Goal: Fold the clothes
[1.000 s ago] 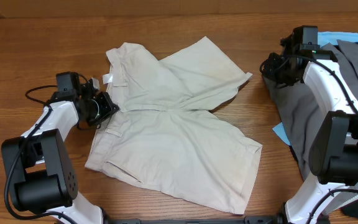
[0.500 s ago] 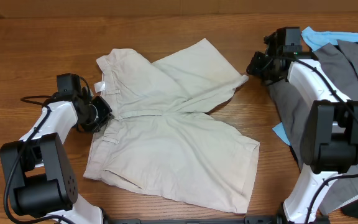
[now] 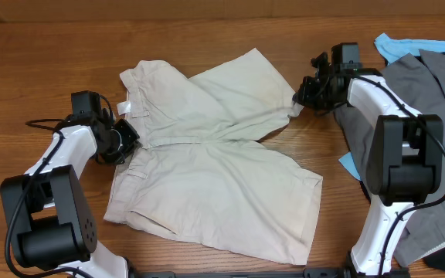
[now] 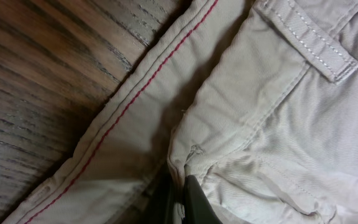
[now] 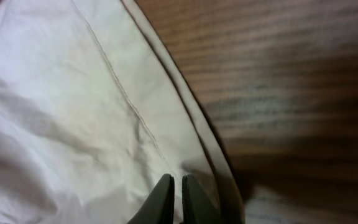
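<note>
The robot's left gripper will next carry the fold it is holding to the left in the overhead view, away from the legs, and then open, because wrinkles show beside the waistband.
The pale beige shorts (image 3: 215, 162) lie spread on the wooden table, waistband to the left and both legs pointing right. A small white label shows near the waistband. My left gripper (image 3: 123, 140) is at the waistband's left edge. In the left wrist view its jaws (image 4: 180, 200) are shut on a fold of the shorts (image 4: 278, 124) beside a belt loop. My right gripper (image 3: 300, 96) is at the hem corner of the upper leg. In the right wrist view its jaws (image 5: 177, 196) are shut at the fabric (image 5: 61, 106) near the hem.
A pile of grey clothes (image 3: 431, 116) lies at the right edge under the right arm. A blue cloth (image 3: 396, 45) is behind the pile and a blue scrap (image 3: 350, 164) is at its left edge. A black cable (image 3: 45, 122) loops left of the left arm.
My right gripper moved left from the grey pile onto the upper leg's hem corner, and the corner shifted left. The left gripper and waistband shifted slightly left, then held still.
</note>
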Controlling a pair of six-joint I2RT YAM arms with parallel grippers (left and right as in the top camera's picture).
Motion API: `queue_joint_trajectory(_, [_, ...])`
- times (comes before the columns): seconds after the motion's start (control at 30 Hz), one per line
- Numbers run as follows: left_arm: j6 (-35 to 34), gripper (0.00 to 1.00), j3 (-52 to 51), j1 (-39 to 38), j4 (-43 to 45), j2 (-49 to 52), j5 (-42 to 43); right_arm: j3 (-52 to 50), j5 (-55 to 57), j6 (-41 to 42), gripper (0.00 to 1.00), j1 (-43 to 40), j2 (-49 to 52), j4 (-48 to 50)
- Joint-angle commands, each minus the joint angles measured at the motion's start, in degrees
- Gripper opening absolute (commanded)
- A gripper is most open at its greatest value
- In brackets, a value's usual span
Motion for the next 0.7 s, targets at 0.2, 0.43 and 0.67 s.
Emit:
queue_joint_trajectory(0.2, [0.0, 0.04, -0.5, 0.2, -0.9, 0.2, -5.6, -1.8, 9.3, -1.2, 0.13, 1.2, 1.2, -2.9])
queue_joint_trajectory(0.43, [0.3, 0.04, -0.5, 0.2, -1.1, 0.2, -5.7, -1.8, 18.2, 2.3, 0.13, 1.0, 5.4, -5.2])
queue_joint_trajectory(0.67, [1.7, 0.04, -0.5, 3.1, -2.3, 0.2, -8.2, -1.3, 22.7, 8.3, 0.10, -4.6, 6.2, -6.1])
